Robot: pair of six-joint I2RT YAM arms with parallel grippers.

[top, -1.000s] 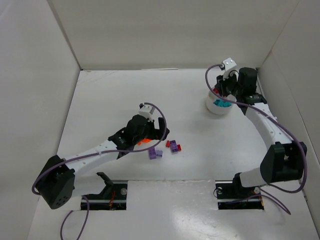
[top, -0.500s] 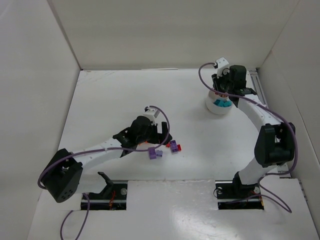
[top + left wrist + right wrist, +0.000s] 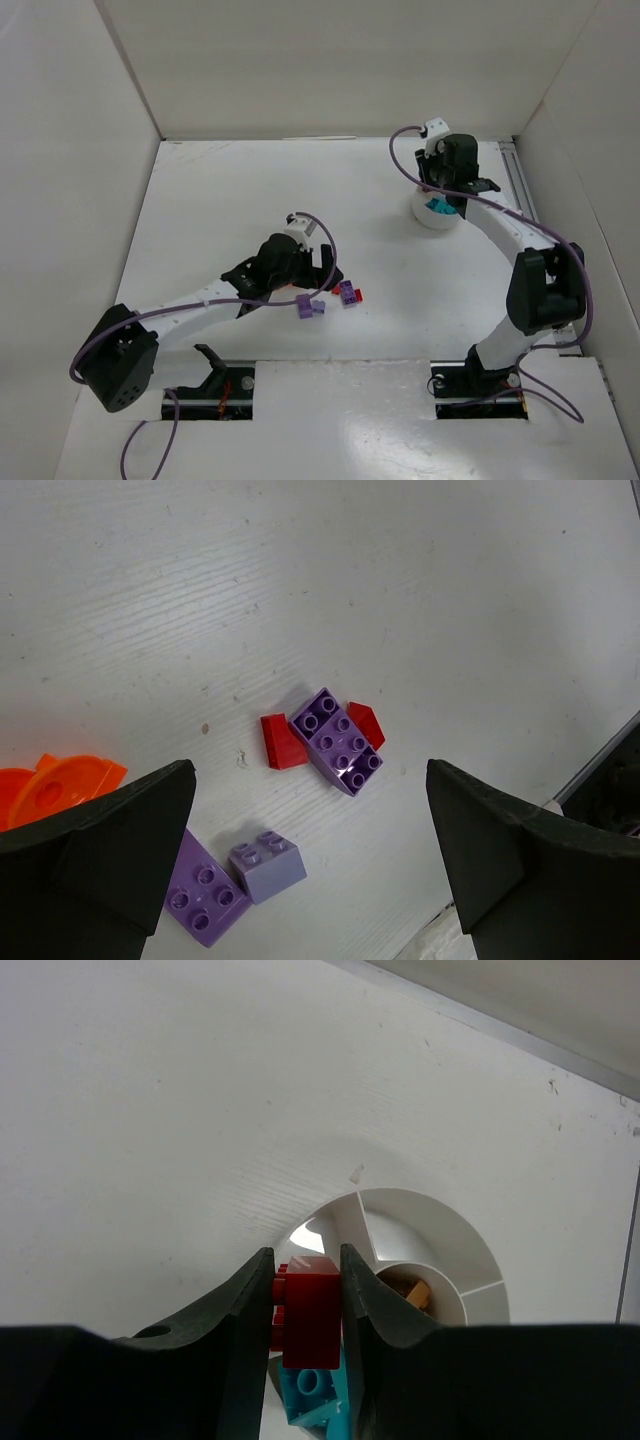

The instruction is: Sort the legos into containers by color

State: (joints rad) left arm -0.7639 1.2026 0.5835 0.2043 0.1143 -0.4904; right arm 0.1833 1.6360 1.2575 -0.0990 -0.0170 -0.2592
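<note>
The dish's section (image 3: 422, 198) (image 3: 326, 1234) beside the teal lego looks empty. I will lower my right gripper toward it in the round white dish and let go of the red lego.
My right gripper (image 3: 305, 1305) is shut on a red lego (image 3: 311, 1310) and holds it above the round white dish (image 3: 440, 1230), which stands at the back right (image 3: 436, 214). A teal lego (image 3: 315, 1395) lies in the dish below the red one, and shows from above (image 3: 438, 207). My left gripper (image 3: 300, 880) is open over the loose legos: a purple brick (image 3: 337, 739) lying on two red pieces (image 3: 282, 742), two more purple bricks (image 3: 235, 880), and an orange piece (image 3: 50, 788) at the left edge. From above, these lie by the left gripper (image 3: 322, 285).
White walls enclose the table on three sides. The right arm (image 3: 530, 260) arches along the right edge. The two arm bases (image 3: 215, 385) sit at the near edge. The dish has a central hub with something tan (image 3: 415, 1295) in it.
My right gripper has swung left over the dish, carrying the red lego. My left gripper has shifted slightly right, toward the purple and red legos.
</note>
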